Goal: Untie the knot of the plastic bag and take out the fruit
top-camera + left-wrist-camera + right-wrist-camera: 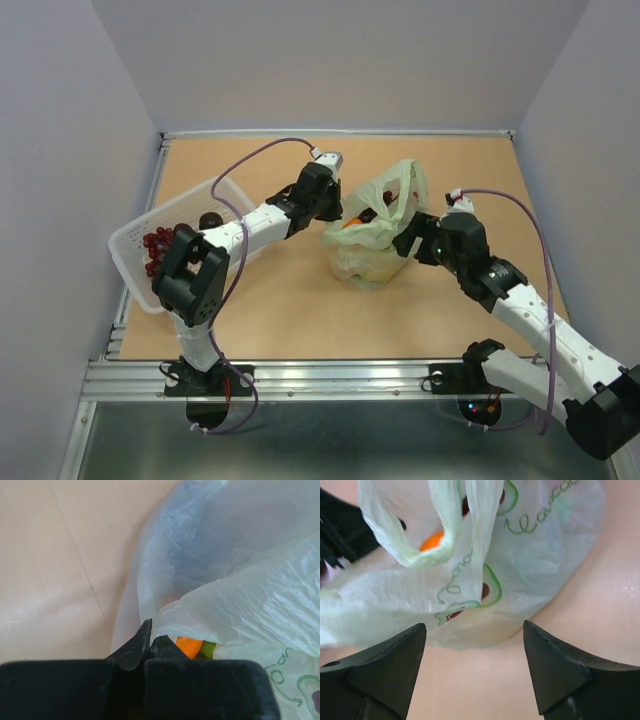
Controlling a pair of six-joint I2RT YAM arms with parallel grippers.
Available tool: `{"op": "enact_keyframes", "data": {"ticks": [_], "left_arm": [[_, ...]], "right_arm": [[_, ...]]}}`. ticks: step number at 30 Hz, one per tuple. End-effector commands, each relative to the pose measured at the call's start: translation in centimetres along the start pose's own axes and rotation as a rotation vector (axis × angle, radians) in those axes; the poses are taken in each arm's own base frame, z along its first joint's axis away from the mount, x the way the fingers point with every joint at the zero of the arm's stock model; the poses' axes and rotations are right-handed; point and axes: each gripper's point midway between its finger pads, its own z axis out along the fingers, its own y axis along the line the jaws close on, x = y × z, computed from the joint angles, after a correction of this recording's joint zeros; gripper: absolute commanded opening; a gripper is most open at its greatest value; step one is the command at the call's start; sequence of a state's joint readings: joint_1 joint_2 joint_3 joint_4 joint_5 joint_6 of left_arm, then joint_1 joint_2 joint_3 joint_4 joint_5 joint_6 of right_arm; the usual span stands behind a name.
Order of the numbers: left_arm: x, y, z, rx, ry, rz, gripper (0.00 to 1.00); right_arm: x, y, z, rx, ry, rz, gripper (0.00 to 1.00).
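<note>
Strips cross the bag's opening, so my left gripper should next pull the bag's pinched rim away from the fruit, over the bare table (270, 188) beside the white basket, then let go.
The pale green plastic bag (372, 240) stands mid-table with its mouth open. Its handle strips (405, 185) rise as loose loops, and no knot shows. An orange fruit (352, 222) and dark fruit lie in the mouth. My left gripper (338, 212) is at the bag's left rim. In the left wrist view the gripper (151, 630) is shut on the bag's edge (210, 605), with the orange fruit (189, 646) and a green lime (207, 649) behind it. My right gripper (408, 243) is open beside the bag's right side. In the right wrist view the gripper (474, 625) is just short of the bag (535, 560) and empty.
A white basket (135, 265) sits tilted at the left edge, holding a red grape bunch (160, 245), with a dark plum (210, 220) by my left arm. Grey walls enclose the table on three sides. A metal rail runs along the near edge.
</note>
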State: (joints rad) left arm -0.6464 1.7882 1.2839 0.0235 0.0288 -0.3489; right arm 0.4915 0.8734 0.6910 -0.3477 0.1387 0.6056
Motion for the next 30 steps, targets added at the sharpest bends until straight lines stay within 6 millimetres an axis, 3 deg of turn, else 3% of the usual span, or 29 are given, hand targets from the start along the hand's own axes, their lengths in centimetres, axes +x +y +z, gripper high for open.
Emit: {"op": "enact_keyframes", "data": {"ticks": [1,3,4,8,12,16,19,20,23,24,25,26,28,29,30], "left_arm": [[-4.2,-2.2,-3.2,0.091,-0.127,-0.037,0.00],[-4.2,-2.1,-3.6,0.088,-0.133,-0.042,0.00],[-4.4,-2.2,-4.0,0.093,-0.142,-0.041,0.00],[-4.6,-1.9,-4.7,0.078,-0.156,-0.046,0.00],[-5.1,-2.4,-5.1,0.096,-0.166,-0.065,0.00],[-5.1,-2.7,-5.4,0.114,-0.162,-0.079,0.00],[-5.0,-2.6,-5.6,0.105,-0.166,-0.090,0.00],[-5.3,-2.4,-5.8,0.097,-0.177,-0.092,0.00],[-5.9,-1.3,-6.2,0.056,-0.199,-0.123,0.00],[-6.4,0.3,-6.2,0.007,-0.219,-0.163,0.00],[-6.7,1.3,-6.5,-0.019,-0.232,-0.191,0.00],[-6.8,3.1,-6.5,-0.057,-0.238,-0.238,0.00],[-6.7,5.1,-6.7,-0.093,-0.245,-0.283,0.00],[-6.1,6.1,-6.8,-0.106,-0.243,-0.300,0.00],[-6.2,6.9,-7.0,-0.117,-0.250,-0.320,0.00]], "right_arm": [[-5.4,2.7,0.5,-0.025,-0.134,0.019,0.85],[-5.8,2.1,1.9,0.036,-0.136,0.025,0.86],[-6.9,2.0,2.2,0.065,-0.168,0.032,0.86],[-6.3,2.0,5.0,0.088,-0.138,0.021,0.87],[-5.1,3.9,7.1,-0.011,-0.094,0.032,0.85],[-6.0,5.9,7.8,-0.102,-0.121,0.055,0.83],[-6.0,6.1,8.4,-0.104,-0.124,0.059,0.76],[-5.7,5.8,8.7,-0.097,-0.118,0.058,0.68],[-3.4,3.4,9.8,-0.017,-0.083,0.065,0.49],[-3.4,2.5,9.6,0.005,-0.094,0.090,0.33],[-1.5,0.2,9.5,0.060,-0.068,0.098,0.22],[-2.0,-0.9,8.4,0.082,-0.097,0.132,0.01],[-1.9,-3.5,7.1,0.147,-0.137,0.162,0.00],[-0.1,-5.9,6.3,0.210,-0.110,0.167,0.00],[-0.3,-7.3,5.5,0.250,-0.129,0.179,0.00]]}}
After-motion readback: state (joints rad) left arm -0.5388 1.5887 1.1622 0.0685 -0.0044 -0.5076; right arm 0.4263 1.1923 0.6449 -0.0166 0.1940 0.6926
